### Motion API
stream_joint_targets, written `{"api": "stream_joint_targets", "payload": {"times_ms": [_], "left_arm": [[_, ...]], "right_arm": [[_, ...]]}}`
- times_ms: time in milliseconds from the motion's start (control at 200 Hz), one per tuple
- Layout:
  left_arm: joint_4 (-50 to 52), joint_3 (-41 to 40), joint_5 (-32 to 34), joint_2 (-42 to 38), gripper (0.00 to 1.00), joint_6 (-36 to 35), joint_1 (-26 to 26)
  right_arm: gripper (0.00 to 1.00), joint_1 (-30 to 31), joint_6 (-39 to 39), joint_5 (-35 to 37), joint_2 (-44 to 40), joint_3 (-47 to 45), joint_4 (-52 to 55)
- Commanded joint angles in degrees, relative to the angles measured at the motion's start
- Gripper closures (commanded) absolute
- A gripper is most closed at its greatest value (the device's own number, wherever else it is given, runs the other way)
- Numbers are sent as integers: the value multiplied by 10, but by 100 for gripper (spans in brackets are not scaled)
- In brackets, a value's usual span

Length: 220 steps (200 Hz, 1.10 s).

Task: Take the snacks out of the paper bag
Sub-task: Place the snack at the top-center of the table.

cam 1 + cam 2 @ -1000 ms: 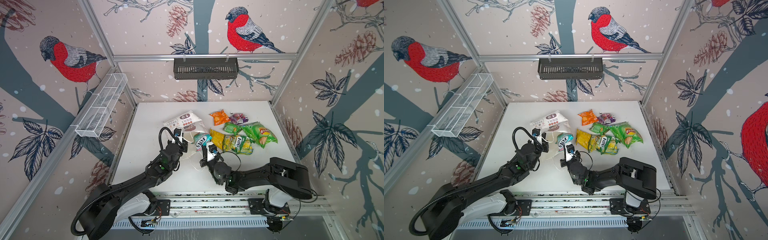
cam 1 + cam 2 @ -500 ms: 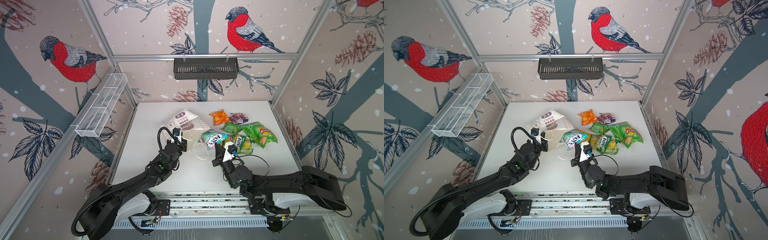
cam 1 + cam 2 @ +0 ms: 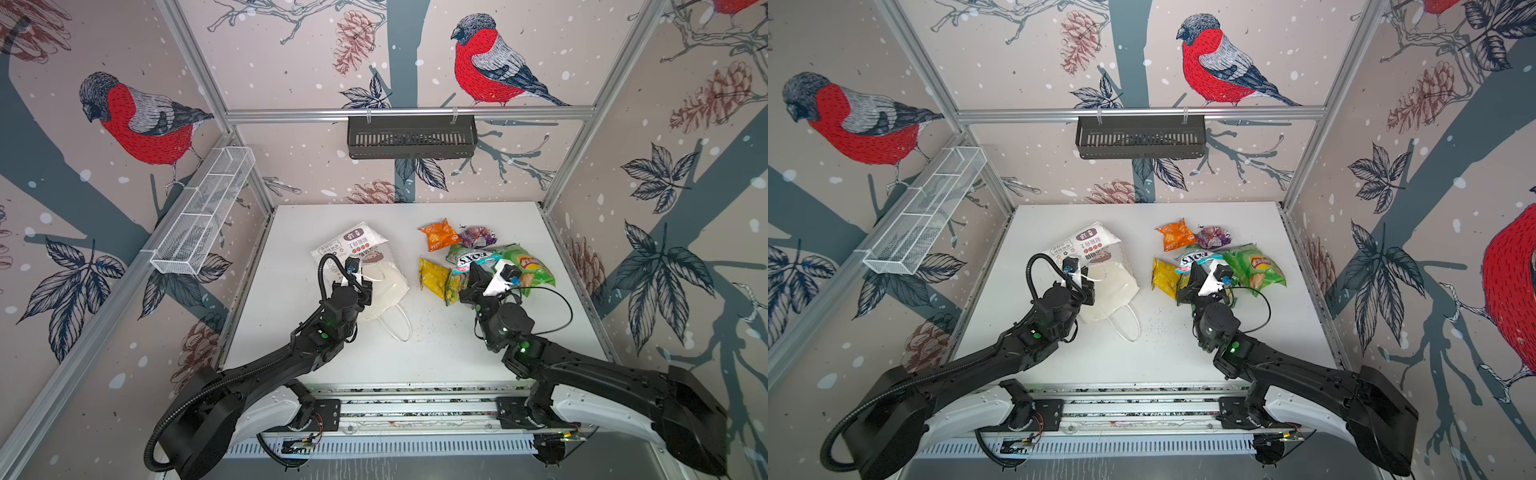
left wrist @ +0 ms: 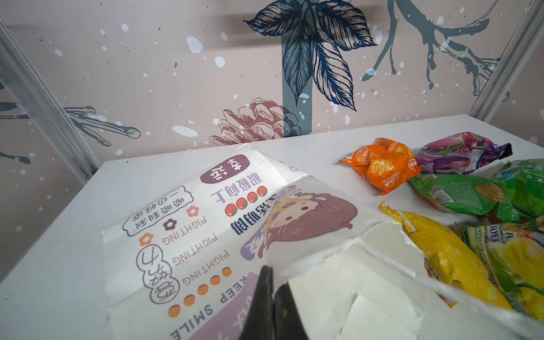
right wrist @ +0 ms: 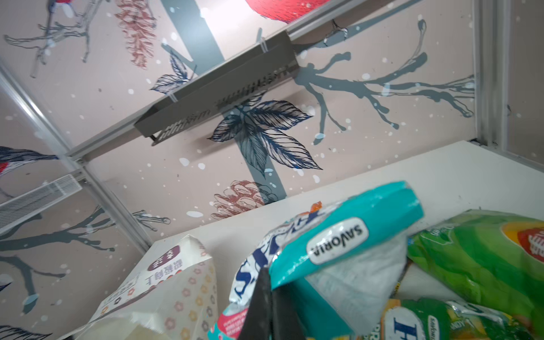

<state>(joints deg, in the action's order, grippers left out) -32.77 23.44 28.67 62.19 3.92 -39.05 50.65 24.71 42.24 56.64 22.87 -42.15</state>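
Observation:
The clear tabletop between the orange and yellow snacks is outward of and below my right gripper, so my right gripper should move outward and down and release the packet.
The white paper bag lies on its side left of centre, its mouth towards the arms. My left gripper is shut on the bag's torn rim. My right gripper is shut on the teal snack packet, held just above the pile. On the table to the right lie the orange, purple, yellow, small green, green Lay's and green-yellow snacks. The bag's inside is partly in view.
A black basket hangs on the back wall. A white wire rack is fixed to the left wall. The bag's loop handle trails on the white table, and crumbs lie between the arms.
My right gripper has carried the teal packet from the bag's mouth rightwards to the snack pile. The left gripper has kept its hold on the bag's rim.

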Motion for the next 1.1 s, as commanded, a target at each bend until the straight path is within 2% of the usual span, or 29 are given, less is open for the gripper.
{"api": "stream_joint_targets", "payload": {"times_ms": [0, 130, 530, 610, 670, 756, 816, 951, 1096], "left_arm": [[-11, -6, -7, -4, 100, 13, 2], [-10, -6, -16, 0, 100, 16, 2], [-8, -12, -24, -13, 100, 19, 1], [-7, -12, -22, -13, 100, 18, 1], [-7, -12, -20, -13, 100, 18, 1], [-9, -14, -21, -12, 100, 19, 1], [-10, -13, -22, -9, 100, 18, 1], [-5, -9, -21, -4, 100, 18, 0], [-10, -15, -18, -10, 100, 18, 0]], "right_arm": [[100, -55, 66, -113, 20, 23, 73], [100, -102, 61, -180, 93, 73, 106], [100, -138, 37, -184, 302, 199, 116], [95, -140, 33, -185, 336, 229, 136], [85, -140, 36, -190, 349, 246, 154], [50, -140, 41, -200, 355, 249, 154], [35, -139, 43, -204, 350, 244, 148], [13, -138, 22, -222, 322, 227, 123], [2, -134, 0, -200, 278, 222, 150]]}}
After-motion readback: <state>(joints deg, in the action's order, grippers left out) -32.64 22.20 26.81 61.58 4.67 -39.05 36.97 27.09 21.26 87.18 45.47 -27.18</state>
